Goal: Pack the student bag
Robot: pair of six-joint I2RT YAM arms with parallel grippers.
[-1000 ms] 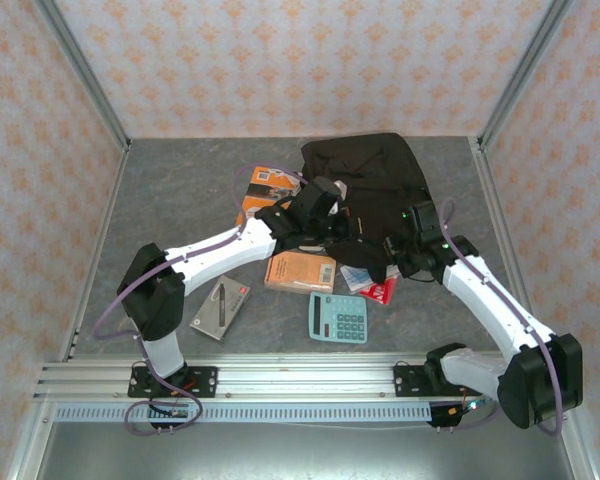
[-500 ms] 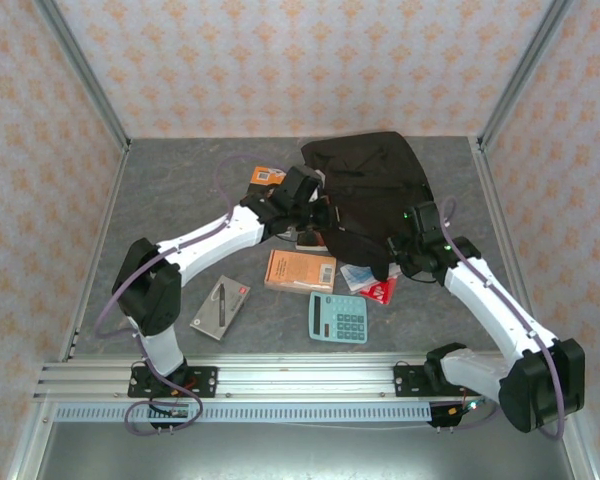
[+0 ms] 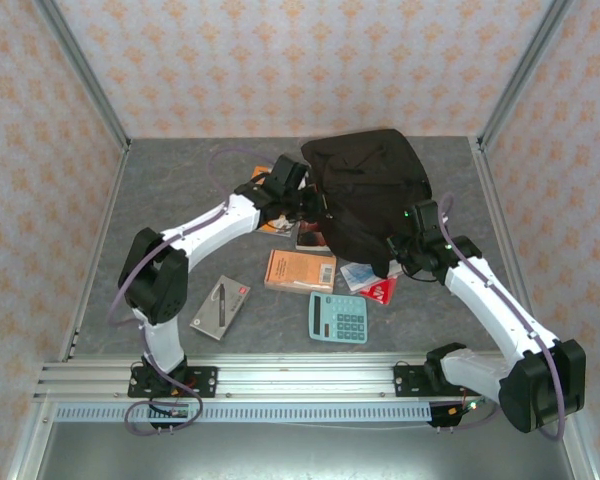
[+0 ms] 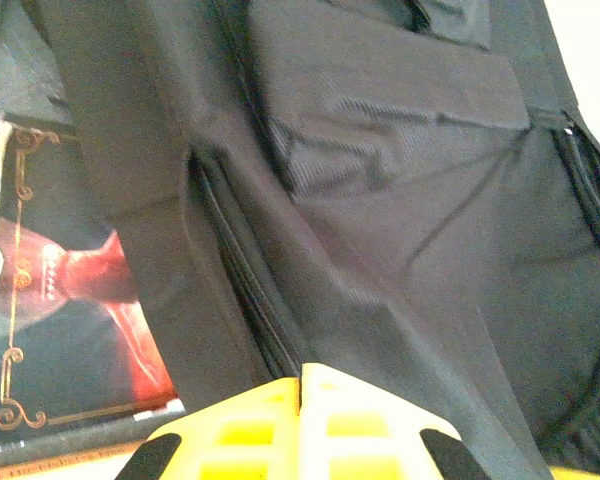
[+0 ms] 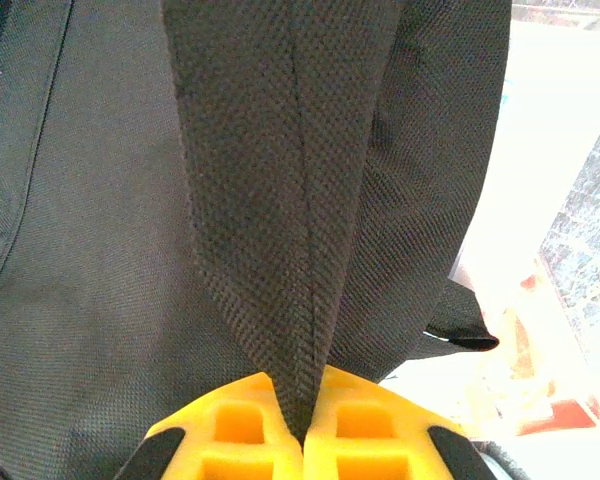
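I have my left fingers shut at this edge of the bag [image 3: 370, 185], so next I need to shift my left gripper slightly at the zipper line and open it to let go of the zipper pull.
The student bag [image 3: 370, 185], black and soft, lies bunched at the back middle of the table. My right gripper [image 3: 396, 248] is at its near right edge. In the right wrist view this gripper [image 5: 302, 435] is shut on a raised fold of the bag's woven fabric [image 5: 280, 200]. My left gripper [image 3: 310, 203] is at the bag's left side. In the left wrist view its fingers [image 4: 302, 378] are shut tip to tip, right where a zipper line [image 4: 245, 290] of the bag [image 4: 400, 200] meets them. No fabric shows between them.
A dark book with a red picture [image 4: 65, 300] pokes out from under the bag's left edge [image 3: 308, 238]. Nearer lie an orange book [image 3: 300, 271], a teal calculator [image 3: 338, 317], a grey case [image 3: 220, 307] and red and white packets [image 3: 372, 283]. An orange item [image 3: 267, 176] lies behind the left arm.
My left gripper has moved back and to the left along the bag's left side, uncovering the dark book. The bag has shifted slightly back. The right gripper has kept its hold and place.
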